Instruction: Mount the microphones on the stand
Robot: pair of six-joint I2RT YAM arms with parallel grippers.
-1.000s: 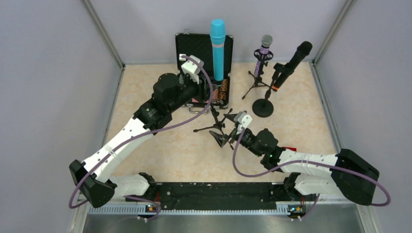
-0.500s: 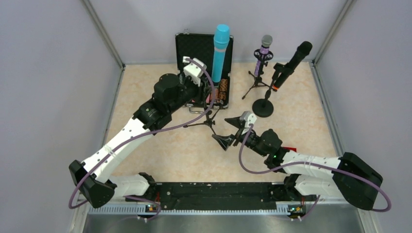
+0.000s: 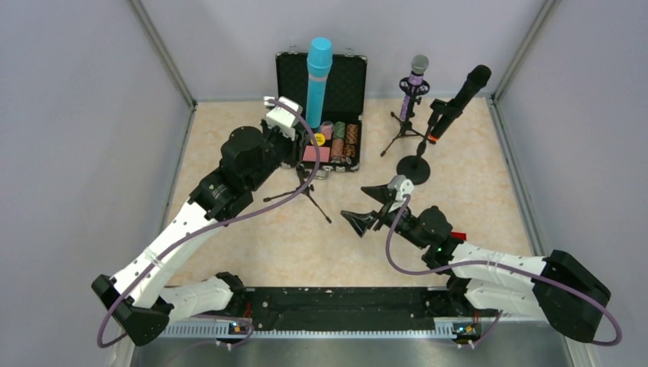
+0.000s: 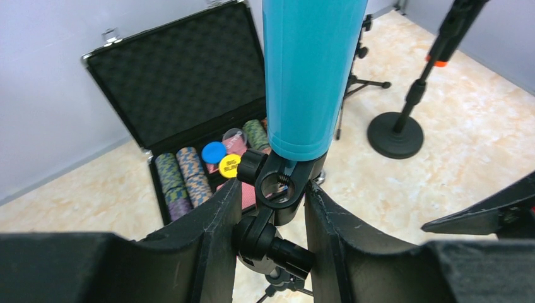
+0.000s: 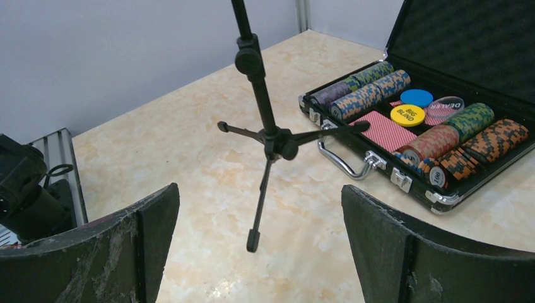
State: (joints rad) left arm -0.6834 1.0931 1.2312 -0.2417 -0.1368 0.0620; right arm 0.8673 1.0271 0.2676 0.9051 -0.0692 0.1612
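Observation:
I should move my left gripper to the left in the top view next, lower the tripod onto the bare tabletop and then let go of it, because the microphone is already clipped on.
The turquoise microphone (image 3: 319,73) stands upright in the black clip (image 4: 284,183) of a small black tripod stand (image 3: 306,191). My left gripper (image 3: 294,145) is shut on that clip and joint, one finger on each side (image 4: 272,214). The microphone's lower body fills the left wrist view (image 4: 309,76). My right gripper (image 3: 374,208) is open and empty, to the right of the tripod, whose legs (image 5: 265,136) show beyond the open jaws (image 5: 258,246). The purple microphone (image 3: 415,76) sits on its own tripod. The black microphone (image 3: 458,99) sits tilted on a round-base stand (image 3: 413,170).
An open black case of poker chips (image 3: 336,141) lies at the back centre, right behind the held stand; it also shows in the right wrist view (image 5: 441,126). A small red block (image 3: 457,235) lies by my right arm. Grey walls close in the table.
My left arm has carried the turquoise microphone and its tripod to the left. My right gripper has come away from the tripod legs and drawn back to the right, open.

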